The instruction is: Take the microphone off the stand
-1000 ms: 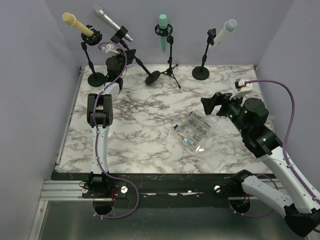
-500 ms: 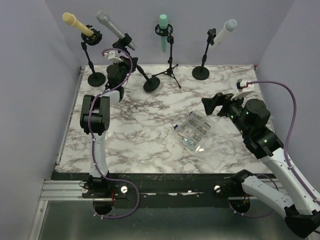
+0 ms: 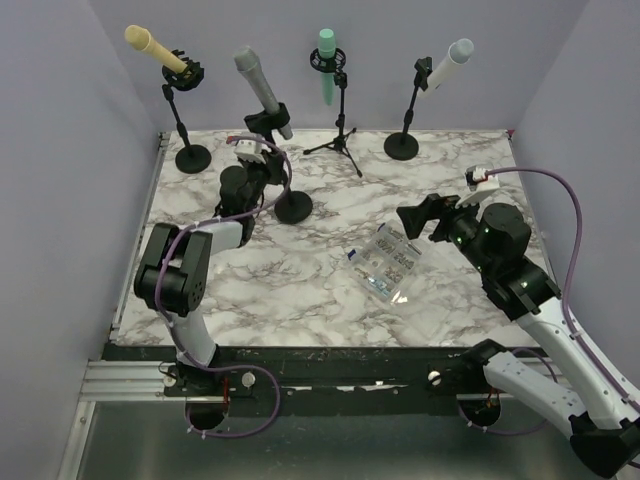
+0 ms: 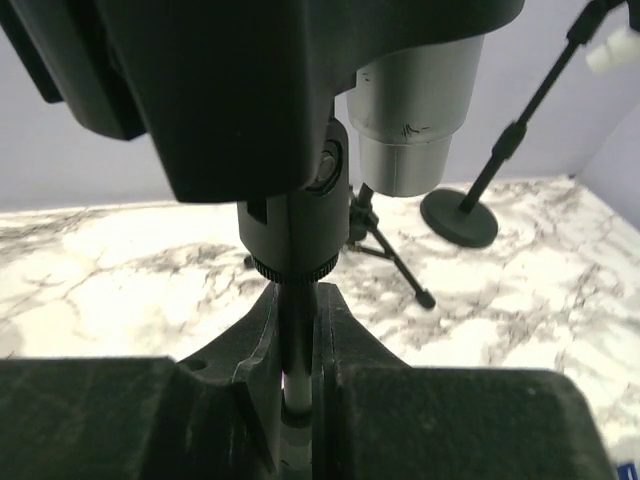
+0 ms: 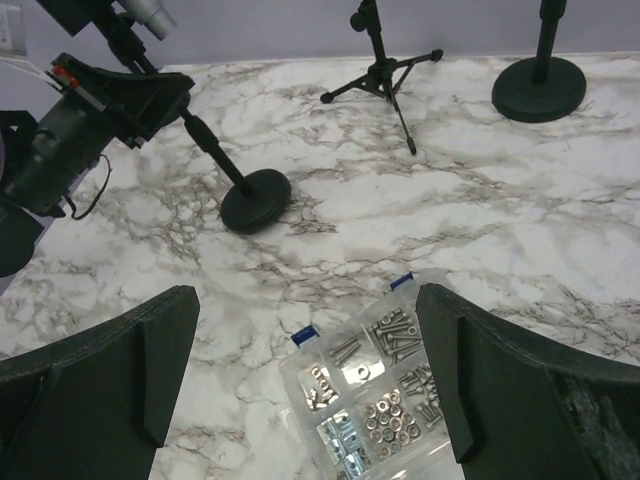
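Note:
The left gripper pulls the stand back onto the bare marble beside the clear parts box next. It releases its pole there, since that open spot lies back from the gripper.
A grey microphone sits in a black clip on a stand with a round base. My left gripper is shut on the stand's pole, just under the clip. In the left wrist view the pole runs between my closed fingers, with the grey microphone above. In the right wrist view the round base hangs tilted above the marble and the pole leans up to the left. My right gripper is open and empty, hovering over the right middle of the table above a clear parts box.
Three more stands line the back: a yellow microphone at left, a green one on a tripod, a white one at right. The clear parts box holds screws and nuts. Purple walls enclose the table.
My left gripper has dragged the grey microphone's stand from the back of the table forward towards the middle. My right gripper has shifted slightly left.

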